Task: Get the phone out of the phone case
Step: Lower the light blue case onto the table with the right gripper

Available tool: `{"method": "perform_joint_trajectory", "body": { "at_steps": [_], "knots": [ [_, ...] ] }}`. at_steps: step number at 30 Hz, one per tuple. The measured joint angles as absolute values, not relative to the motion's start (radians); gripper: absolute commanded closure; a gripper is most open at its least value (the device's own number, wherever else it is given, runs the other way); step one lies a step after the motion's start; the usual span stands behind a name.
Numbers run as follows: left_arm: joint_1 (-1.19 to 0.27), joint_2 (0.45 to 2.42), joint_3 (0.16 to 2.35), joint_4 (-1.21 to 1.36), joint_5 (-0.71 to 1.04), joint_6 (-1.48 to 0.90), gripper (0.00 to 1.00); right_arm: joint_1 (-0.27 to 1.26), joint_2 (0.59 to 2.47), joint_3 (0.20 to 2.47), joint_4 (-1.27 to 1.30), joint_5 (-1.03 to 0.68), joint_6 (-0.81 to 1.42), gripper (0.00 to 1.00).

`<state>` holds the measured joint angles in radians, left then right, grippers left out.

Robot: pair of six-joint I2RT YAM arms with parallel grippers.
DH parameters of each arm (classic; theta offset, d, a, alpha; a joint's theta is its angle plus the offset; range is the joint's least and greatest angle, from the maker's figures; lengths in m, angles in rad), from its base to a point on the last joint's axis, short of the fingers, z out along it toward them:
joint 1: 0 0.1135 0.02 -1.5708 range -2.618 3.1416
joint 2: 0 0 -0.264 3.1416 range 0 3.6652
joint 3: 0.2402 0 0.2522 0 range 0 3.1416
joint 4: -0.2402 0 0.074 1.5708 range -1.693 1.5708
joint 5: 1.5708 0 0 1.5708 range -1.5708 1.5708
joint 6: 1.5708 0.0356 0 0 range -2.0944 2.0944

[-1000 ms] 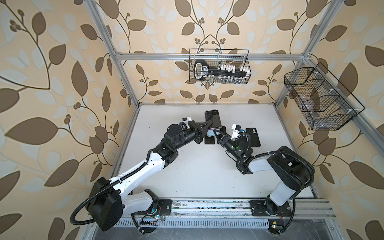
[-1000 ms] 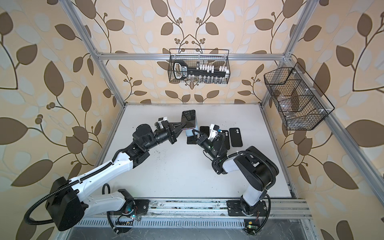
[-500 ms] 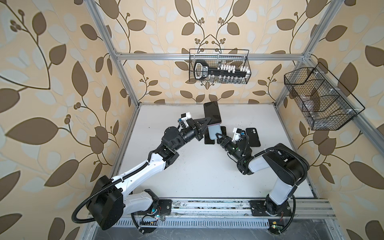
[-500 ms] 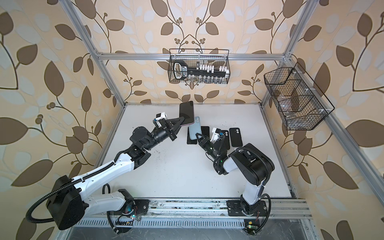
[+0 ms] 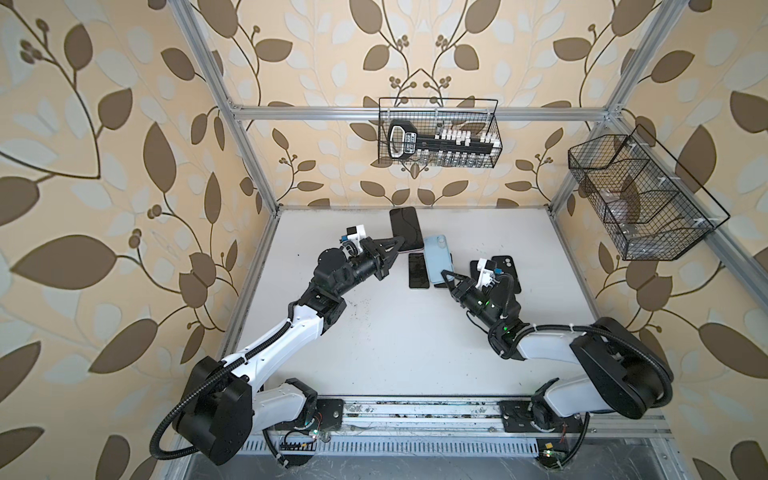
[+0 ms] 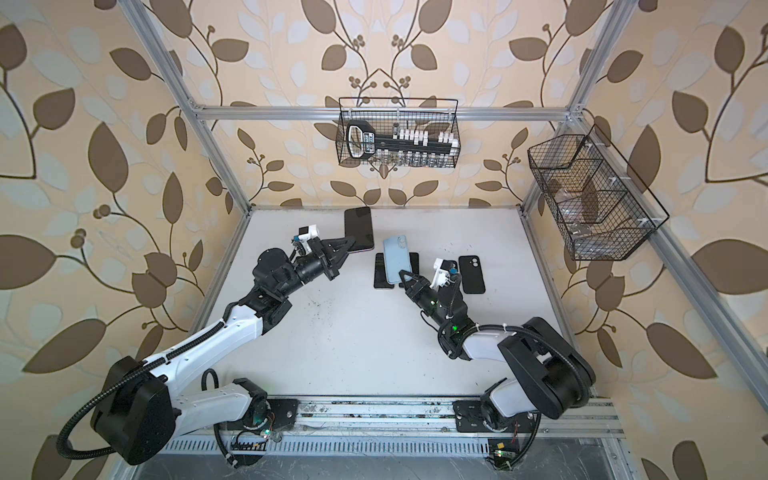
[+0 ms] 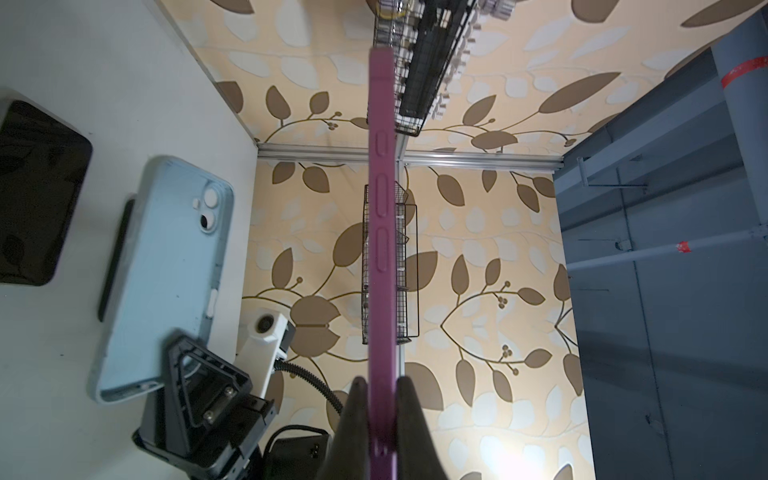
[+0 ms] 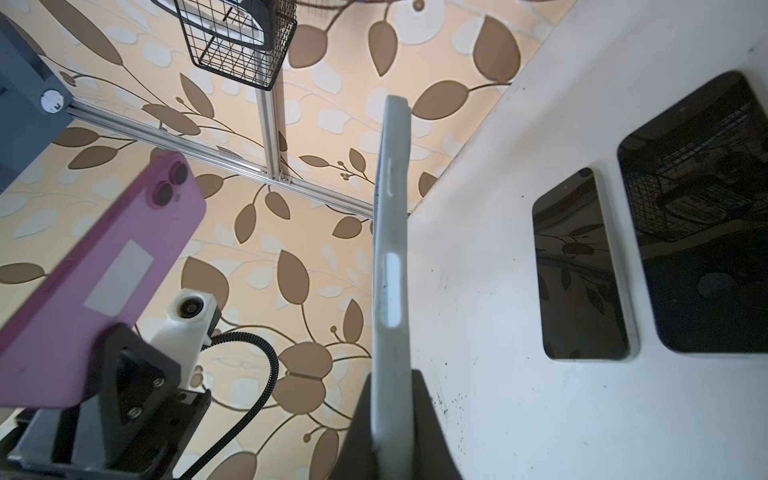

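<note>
I need to move my right gripper back and down next and release the blue case [image 5: 437, 259], as the bare tabletop before the dark phones is below and back from it.
My left gripper [image 5: 400, 242] [image 6: 351, 242] is shut on the near end of a pink phone [image 5: 405, 227] [image 6: 358, 227], held above the table with its dark screen up. In the left wrist view the phone's pink edge [image 7: 382, 228] runs straight out from between the pinching fingers [image 7: 405, 415]. My right gripper [image 5: 444, 274] [image 6: 402, 274] is shut on the near end of a light blue phone case [image 5: 437, 259] [image 6: 395, 259], raised and apart from the phone. The right wrist view shows the case [image 8: 390, 249] edge-on and the phone's back [image 8: 104, 270] to one side.
Two dark phones [image 6: 381, 274] [image 6: 412, 266] lie screen up on the white table [image 5: 395, 340] under the case. A black case [image 5: 508, 272] lies right of my right gripper. Wire baskets hang on the back wall [image 5: 438, 133] and the right wall [image 5: 640, 195].
The two grippers were close together at the table's middle. My left gripper has since carried the phone to the left, away from the blue case in my right gripper.
</note>
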<state>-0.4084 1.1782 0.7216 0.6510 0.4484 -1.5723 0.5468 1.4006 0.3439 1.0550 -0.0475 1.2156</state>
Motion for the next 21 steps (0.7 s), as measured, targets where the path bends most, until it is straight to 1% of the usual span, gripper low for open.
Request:
{"method": "perform_joint_trajectory", "body": {
  "at_steps": [5, 11, 15, 21],
  "knots": [
    [-0.315, 1.180, 0.704, 0.650, 0.525, -1.572, 1.00, 0.571, 1.262, 0.282, 0.914, -0.017, 1.214, 0.98],
    [-0.252, 1.222, 0.704, 0.698, 0.607, -1.575, 1.00, 0.622, 1.090, 0.170, 0.759, 0.057, 1.227, 0.96],
    [-0.230, 1.281, 0.704, 0.735, 0.652, -1.581, 1.00, 0.634, 1.023, 0.088, 0.697, 0.099, 1.245, 0.96],
    [-0.221, 1.332, 0.704, 0.761, 0.686, -1.582, 1.00, 0.661, 0.937, 0.028, 0.606, 0.163, 1.274, 0.95]
  ]
}}
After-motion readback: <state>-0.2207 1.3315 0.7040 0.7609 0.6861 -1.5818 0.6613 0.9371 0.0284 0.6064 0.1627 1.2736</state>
